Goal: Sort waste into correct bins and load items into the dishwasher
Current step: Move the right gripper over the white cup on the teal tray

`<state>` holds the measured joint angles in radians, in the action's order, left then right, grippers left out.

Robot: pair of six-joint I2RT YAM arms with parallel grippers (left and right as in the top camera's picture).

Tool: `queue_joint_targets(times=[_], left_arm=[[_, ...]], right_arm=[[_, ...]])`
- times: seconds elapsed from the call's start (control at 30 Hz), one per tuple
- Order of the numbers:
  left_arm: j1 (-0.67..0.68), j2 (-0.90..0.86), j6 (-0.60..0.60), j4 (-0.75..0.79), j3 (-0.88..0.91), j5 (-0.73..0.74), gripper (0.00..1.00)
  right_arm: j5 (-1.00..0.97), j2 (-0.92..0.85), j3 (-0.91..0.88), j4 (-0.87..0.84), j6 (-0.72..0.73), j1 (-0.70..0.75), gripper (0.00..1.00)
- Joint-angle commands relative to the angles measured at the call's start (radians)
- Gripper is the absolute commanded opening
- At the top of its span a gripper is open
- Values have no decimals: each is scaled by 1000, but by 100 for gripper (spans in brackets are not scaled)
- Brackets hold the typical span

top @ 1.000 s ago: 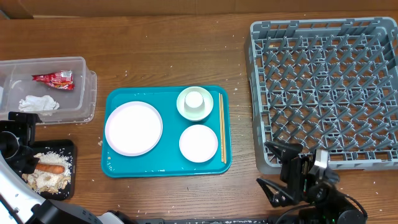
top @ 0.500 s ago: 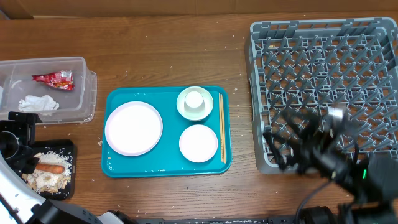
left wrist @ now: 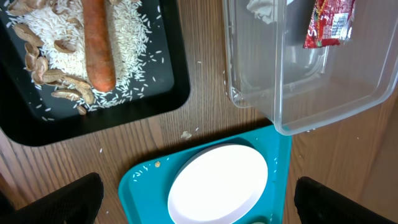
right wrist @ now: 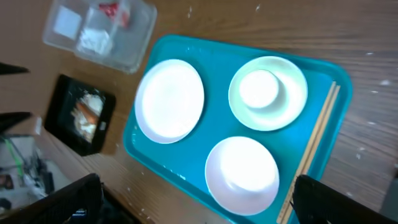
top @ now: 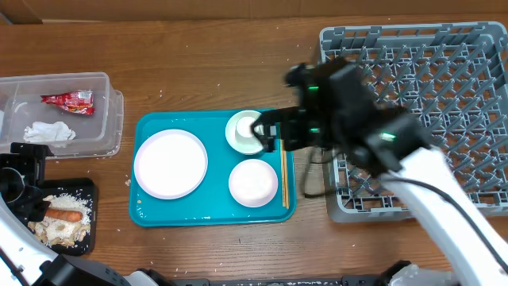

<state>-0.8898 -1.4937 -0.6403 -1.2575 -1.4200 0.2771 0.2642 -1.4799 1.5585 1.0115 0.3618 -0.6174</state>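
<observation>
My right gripper lowers and shifts left in the overhead view next, open fingers astride the small white cup (top: pixel 247 127) (right wrist: pixel 259 89), since the cup is in the bowl beneath.
The teal tray (top: pixel 151 214) holds a large white plate (top: pixel 171 164), a bowl (top: pixel 236 141) with a small cup (top: pixel 248 127) in it, a second bowl (top: pixel 253 183) and chopsticks (top: pixel 282 163). My right gripper (top: pixel 268 132) hangs open and empty above the tray's right side; in its wrist view (right wrist: pixel 205 199) the plate (right wrist: pixel 169 99), cup (right wrist: pixel 258 87), lower bowl (right wrist: pixel 241 174) and chopsticks (right wrist: pixel 314 140) lie below. The clear tub (top: pixel 107 111) holds the red wrapper (top: pixel 67 100) and tissue (top: pixel 48 132). The black tray (top: pixel 86 191) holds the carrot, rice (top: pixel 63 214) and peanut shells. My left gripper (left wrist: pixel 199 199) is open and empty.
The grey dish rack (top: pixel 421 111) stands at the right with no dishes in it. My left arm (top: pixel 20 187) sits at the front left beside the black tray. Pale crumbs dot the wood around the clear tub, the black tray and the teal tray.
My right arm has swung from the table's front right edge up and left, and now hangs over the teal tray's right side. The left arm has not moved.
</observation>
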Motion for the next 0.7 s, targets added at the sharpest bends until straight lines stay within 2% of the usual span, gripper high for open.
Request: queue_joint_targets(times=[0.0,0.13,0.3,0.67], left_arm=[[2,-5,9,2,-6,4,100],[2,-5,9,2,-6,4,100],[2,-5,9,2,-6,4,100],[2,-5,9,2,-6,4,100]], right_arm=[[-82,-134,26,-77,-2,-58,100],[-213,-283,27,-118,12,-85,100],[-373,-364,27,-153,61,-90,100],[-377,-453,26,-313,35,-103,100]])
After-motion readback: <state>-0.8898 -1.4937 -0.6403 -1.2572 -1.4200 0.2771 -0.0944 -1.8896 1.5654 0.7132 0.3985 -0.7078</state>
